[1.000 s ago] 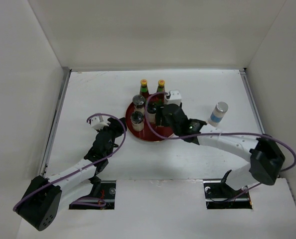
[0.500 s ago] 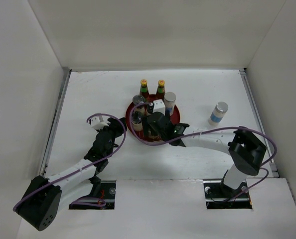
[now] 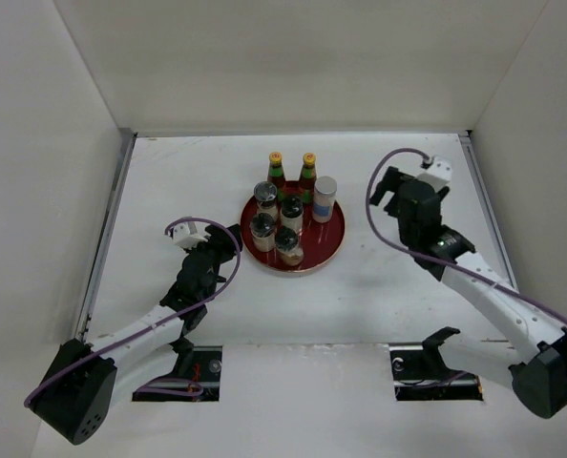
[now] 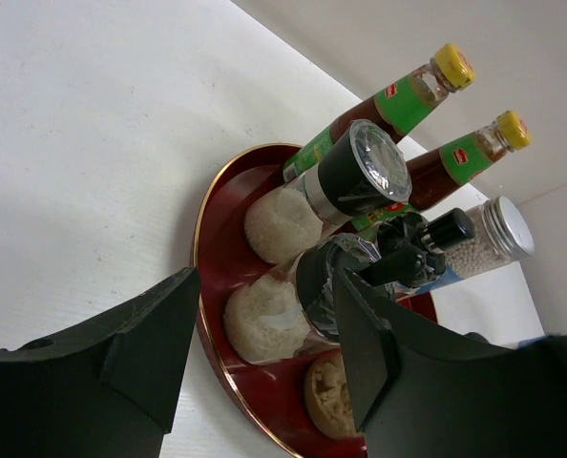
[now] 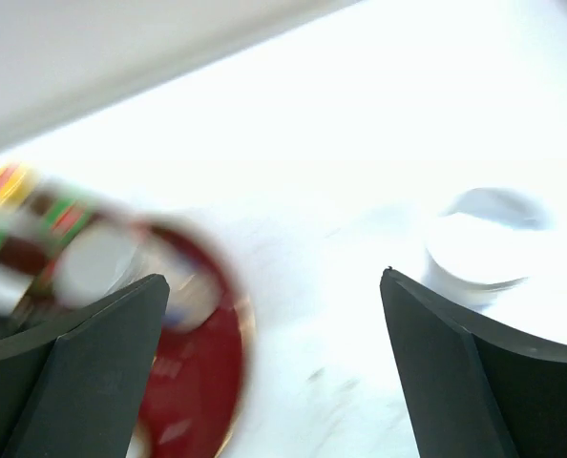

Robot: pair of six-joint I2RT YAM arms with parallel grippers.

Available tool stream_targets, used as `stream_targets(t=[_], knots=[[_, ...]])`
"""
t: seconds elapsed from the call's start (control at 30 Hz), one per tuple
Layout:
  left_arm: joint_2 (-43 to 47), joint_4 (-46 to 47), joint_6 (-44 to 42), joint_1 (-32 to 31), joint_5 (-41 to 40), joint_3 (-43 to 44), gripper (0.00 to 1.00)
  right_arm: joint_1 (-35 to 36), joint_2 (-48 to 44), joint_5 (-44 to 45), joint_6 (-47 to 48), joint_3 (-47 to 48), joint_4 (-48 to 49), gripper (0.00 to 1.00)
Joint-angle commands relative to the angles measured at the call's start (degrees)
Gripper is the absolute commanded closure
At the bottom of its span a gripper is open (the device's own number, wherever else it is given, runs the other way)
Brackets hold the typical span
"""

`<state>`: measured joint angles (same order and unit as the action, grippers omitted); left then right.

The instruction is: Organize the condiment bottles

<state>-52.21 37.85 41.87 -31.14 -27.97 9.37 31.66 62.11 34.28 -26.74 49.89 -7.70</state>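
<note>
My right gripper will next move toward the right in the wrist view and down around the shaker, which stands below the gripper, outside its fingers.
On the round red tray stand two slim red bottles with yellow caps, several dark-lidded jars and one white shaker. My left gripper is open and empty just left of the tray. In its wrist view the gripper faces the jars, the red bottles and the shaker. My right gripper is open and empty right of the tray. It hides the second shaker in the top view. The blurred right wrist view shows that shaker on the table beside the right finger.
White walls close in the table on the left, back and right. The blurred right wrist view shows the tray on the left and white table between the fingers.
My right gripper has left a dark-lidded jar standing at the front of the tray and swung right, over to the second shaker. The left arm has not moved.
</note>
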Motion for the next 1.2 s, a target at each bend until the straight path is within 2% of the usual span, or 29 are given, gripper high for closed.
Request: stream_targets(t=[0.0, 0.2, 0.5, 0.53, 0.67, 0.73, 0.77, 1.0, 1.17], knots=[[0.26, 2.85, 0.50, 0.24, 0.37, 0.21, 0.44, -7.16, -0.58, 3.59, 1.25, -0.23, -2.75, 0.00], [-0.26, 2.94, 0.50, 0.33, 0.37, 0.30, 0.44, -18.33, 4.77, 1.67, 4.15, 1.61, -3.19, 0.00], [-0.79, 2.94, 0.50, 0.33, 0.37, 0.39, 0.44, -22.74, 11.89, -3.34, 3.89, 1.79, 0.05, 0.00], [-0.88, 2.94, 0.50, 0.33, 0.37, 0.39, 0.44, -23.00, 12.51, -3.69, 3.98, 1.79, 0.49, 0.03], [-0.71, 2.94, 0.50, 0.33, 0.37, 0.39, 0.44, -23.36, 14.97, -5.01, 3.89, 2.49, 1.29, 0.25], [-0.27, 2.94, 0.50, 0.33, 0.28, 0.30, 0.44, -23.09, 14.37, -4.32, 3.98, 2.50, 1.29, 0.42], [-0.09, 2.94, 0.50, 0.33, 0.19, 0.22, 0.44, -22.74, 12.88, -3.53, 4.15, 2.06, 1.72, 0.46], [-0.09, 2.94, 0.50, 0.33, 0.10, 0.21, 0.44, -7.65, 0.31, -0.27, 5.30, 0.56, -1.51, 0.49], [-0.26, 2.94, 0.41, 0.51, -0.16, 0.21, 0.44, 5.27, -0.59, -1.15, 2.40, 1.44, -1.09, 0.49]])
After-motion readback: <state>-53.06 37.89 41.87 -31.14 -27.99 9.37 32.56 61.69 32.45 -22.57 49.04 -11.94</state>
